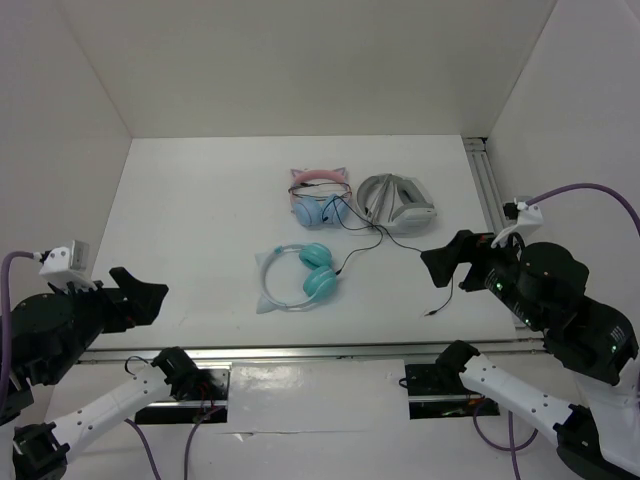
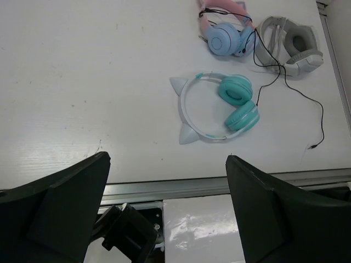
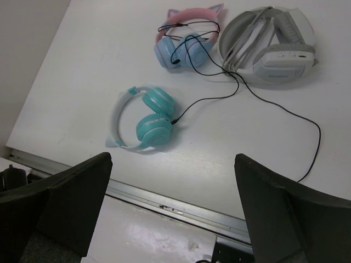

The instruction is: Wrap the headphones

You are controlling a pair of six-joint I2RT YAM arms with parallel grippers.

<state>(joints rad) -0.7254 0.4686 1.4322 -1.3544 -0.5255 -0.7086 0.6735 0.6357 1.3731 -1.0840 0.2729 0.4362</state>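
I will lower my left gripper across onto the headband's bare part between the cat ears, since it lies below the gripper, to its right in the top view.
The headphones [image 1: 318, 272] lie flat near the middle of the white table, teal ear cups on the right and pale headband [image 1: 272, 280] on the left. They also show in the left wrist view [image 2: 237, 103] and the right wrist view [image 3: 154, 117]. Their thin black cable [image 1: 372, 240] runs back past the other pairs, then forward to a loose plug [image 1: 430, 313] on the right. My left gripper [image 1: 150, 295] is open and empty at the near left edge, far from the headphones. My right gripper [image 1: 440, 262] is open and empty at the near right, above the cable's end.
A pink cat-ear pair with light-blue cups [image 1: 318, 196] and a grey-white pair [image 1: 398, 202] lie behind the headphones, with the cable draped over them. A metal rail [image 1: 300, 350] runs along the table's near edge and another [image 1: 488, 180] along the right. White walls enclose the table.
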